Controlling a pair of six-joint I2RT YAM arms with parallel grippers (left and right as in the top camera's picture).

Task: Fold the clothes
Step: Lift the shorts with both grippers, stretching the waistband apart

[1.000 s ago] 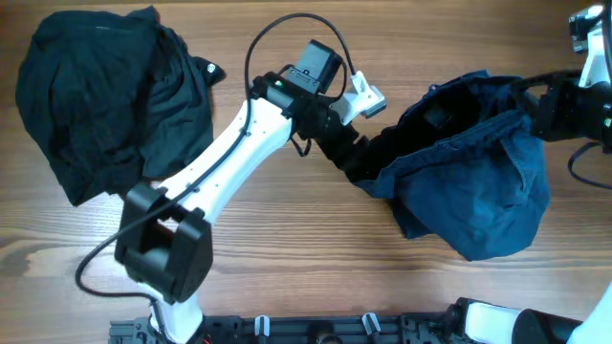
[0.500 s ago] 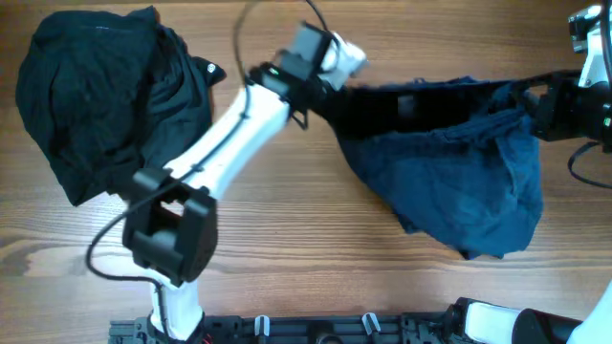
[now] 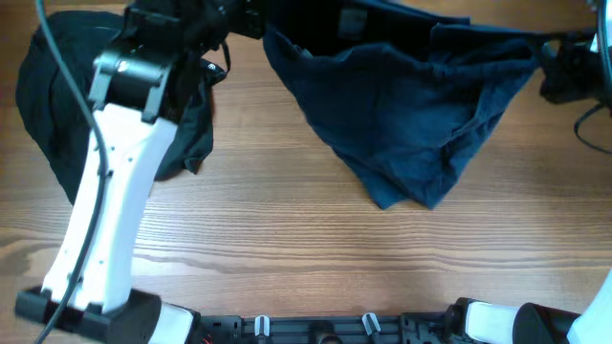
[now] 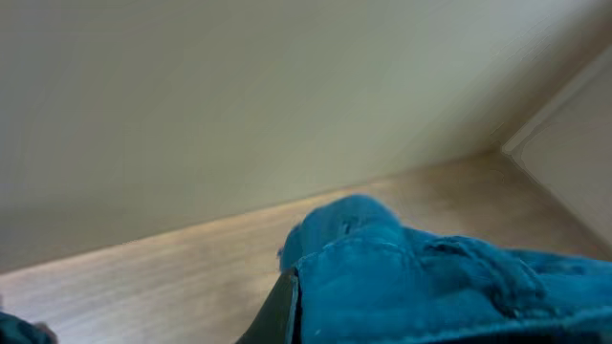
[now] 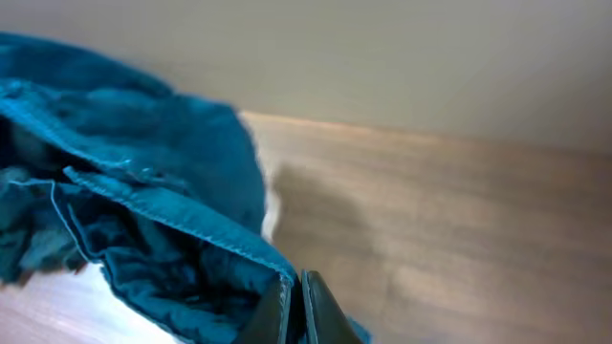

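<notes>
My right gripper holds the pinched waistband in the air, so it should lower next and release it toward the tabletop below my gripper, on top of the rest of the garment.
A blue garment [image 3: 402, 105] hangs spread out above the table, stretched between my two grippers along its top edge. My left gripper [image 3: 251, 21] is shut on the garment's upper left corner near the table's far edge. In the left wrist view the blue cloth [image 4: 440, 287] bulges over one dark finger [image 4: 284, 311]. My right gripper [image 3: 547, 59] is shut on the upper right corner. In the right wrist view its jaws [image 5: 295, 304] pinch the hemmed edge of the blue garment [image 5: 134, 182]. The garment's lowest point droops toward the table's middle.
A crumpled black garment [image 3: 57, 115] lies at the far left, partly under my left arm [image 3: 115, 182]. The wooden table [image 3: 287, 258] runs bare along the front. A black rail [image 3: 316, 330] lines the front edge.
My left gripper shut on the blue garment and swung up and to the left. The bunched garment has been lifted and pulled out wide between both grippers. The right gripper rose slightly.
</notes>
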